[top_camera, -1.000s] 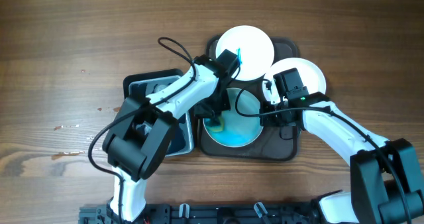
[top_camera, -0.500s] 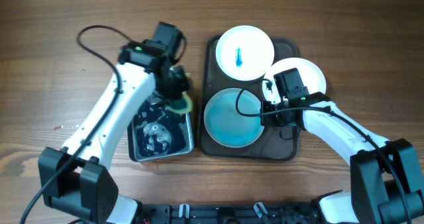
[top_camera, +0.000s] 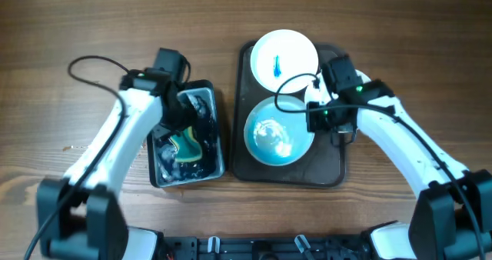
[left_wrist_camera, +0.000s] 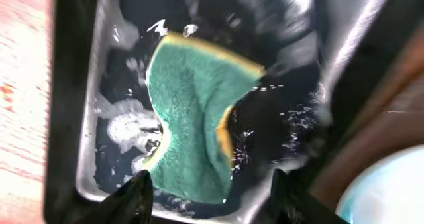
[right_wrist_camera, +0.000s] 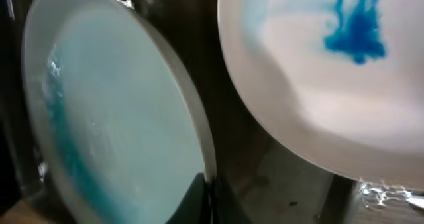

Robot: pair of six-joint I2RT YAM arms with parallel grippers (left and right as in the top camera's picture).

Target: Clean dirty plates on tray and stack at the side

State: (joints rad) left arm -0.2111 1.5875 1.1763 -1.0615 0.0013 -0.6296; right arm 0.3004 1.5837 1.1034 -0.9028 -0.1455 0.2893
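Observation:
My right gripper should next lift the wet plate left in the overhead view across the tub's tray-side [top_camera: 220, 141] to drain, then lower and release it.
On the dark tray [top_camera: 330, 168] a white plate [top_camera: 284, 56] with a blue smear lies at the far end; it also shows as the smeared plate [right_wrist_camera: 331, 71] in the right wrist view. A second plate [top_camera: 277, 137], wet and tinted pale blue, is tilted up off the tray. My right gripper [top_camera: 314, 121] is shut on its right rim, and the rim of that plate [right_wrist_camera: 119, 118] is pinched between the jaws of the right gripper [right_wrist_camera: 209, 194]. My left gripper [top_camera: 181, 118] hangs open over the green sponge [left_wrist_camera: 192, 111] and does not touch it [left_wrist_camera: 212, 197].
A black tub [top_camera: 217, 129] left of the tray holds foamy water and the green and yellow sponge [top_camera: 187, 146]. Its metal-lined wall [left_wrist_camera: 86, 118] surrounds the left gripper's fingers. Bare wooden table [top_camera: 61, 29] lies all round, and cables trail from both arms.
My left arm has carried the sponge from the tray to the tub and let it go there. My right gripper has tipped the wiped plate up by its rim.

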